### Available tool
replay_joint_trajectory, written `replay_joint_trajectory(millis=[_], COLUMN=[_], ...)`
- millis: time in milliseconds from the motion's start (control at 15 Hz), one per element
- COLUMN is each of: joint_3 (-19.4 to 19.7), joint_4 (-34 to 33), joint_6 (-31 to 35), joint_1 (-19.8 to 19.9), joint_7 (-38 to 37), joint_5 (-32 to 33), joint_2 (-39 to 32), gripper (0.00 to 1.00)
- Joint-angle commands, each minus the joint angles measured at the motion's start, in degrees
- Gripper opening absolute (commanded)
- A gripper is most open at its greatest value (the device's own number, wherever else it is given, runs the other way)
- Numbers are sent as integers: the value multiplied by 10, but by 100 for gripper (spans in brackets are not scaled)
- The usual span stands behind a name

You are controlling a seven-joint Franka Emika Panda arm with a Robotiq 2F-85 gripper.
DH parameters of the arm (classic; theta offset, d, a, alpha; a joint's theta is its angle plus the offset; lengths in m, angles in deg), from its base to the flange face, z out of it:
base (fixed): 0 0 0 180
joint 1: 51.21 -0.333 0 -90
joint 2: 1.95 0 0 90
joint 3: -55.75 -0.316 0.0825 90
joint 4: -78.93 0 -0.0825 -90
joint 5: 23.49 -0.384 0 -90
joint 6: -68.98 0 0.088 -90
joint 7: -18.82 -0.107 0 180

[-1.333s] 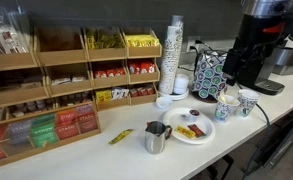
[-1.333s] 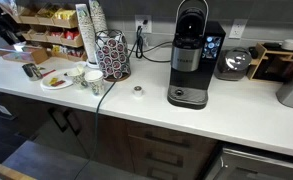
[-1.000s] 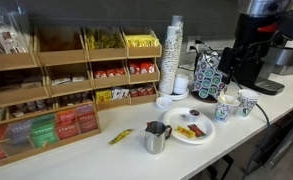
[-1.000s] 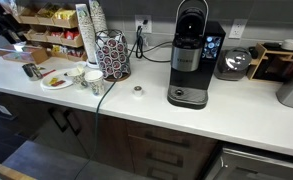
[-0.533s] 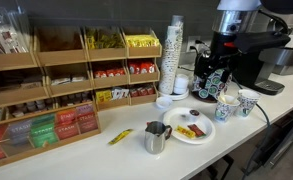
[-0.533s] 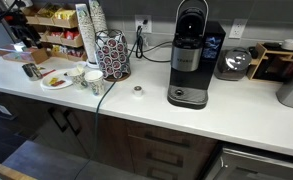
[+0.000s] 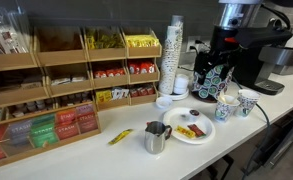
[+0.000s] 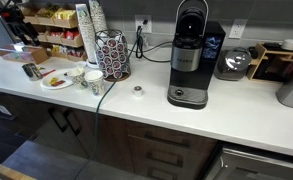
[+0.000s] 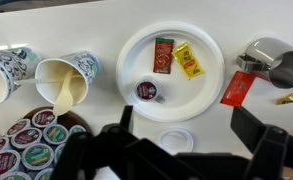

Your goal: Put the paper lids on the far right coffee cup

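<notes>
The gripper is still high above the round white lid point(image 9: 174, 140), so it will go down past the plate's rim next, with its fingers open around the lid's edge.
A small round white paper lid point(image 9: 174, 140) lies flat on the counter just beside the white plate point(image 9: 211, 52), between my fingers in the wrist view. My gripper point(image 9: 191, 135) is open and empty, hovering above it. In an exterior view my gripper point(image 7: 214, 84) hangs above the counter in front of the pod carousel. Two patterned paper cups stand upright beside the plate. The far right coffee cup point(image 7: 246, 102) is the one without a spoon in it and also shows in the wrist view point(image 9: 6, 75). Its neighbour point(image 7: 224, 108) holds a pale spoon.
The plate point(image 7: 176, 133) holds sauce packets and a coffee pod. A metal pitcher point(image 7: 155, 138) stands beside it. A tall stack of white cups point(image 7: 174, 55), a pod carousel point(image 8: 113, 55), a coffee machine point(image 8: 191, 55) and wooden snack racks point(image 7: 56, 70) line the back.
My arm has swung in from the upper right and come down over the counter beside the cups and plate. Nothing on the counter has moved.
</notes>
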Motion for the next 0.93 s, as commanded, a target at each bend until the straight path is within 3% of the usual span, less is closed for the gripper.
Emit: replay_joint_trajectory(millis=[0, 67, 200, 333, 400, 533, 600, 667, 867], joint_3=[18, 24, 60, 134, 186, 249, 254, 222, 243], joint_4=[5, 8, 4, -22, -47, -96, -119, -60, -105], joint_6=[121, 173, 272, 344, 359, 363, 334, 361, 353], joint_1=[-23, -29, -51, -96, -135, -186, -193, -155, -181], joint_7=[-72, -102, -194, -281, -324, -409, -428, -369, -401], joint_5=[3, 15, 98, 194, 230, 278, 279, 253, 260], joint_2=[-83, -111, -166, -229, -257, -310, -331, -280, -325], gripper=[100, 100, 100, 100, 100, 100, 100, 100, 100])
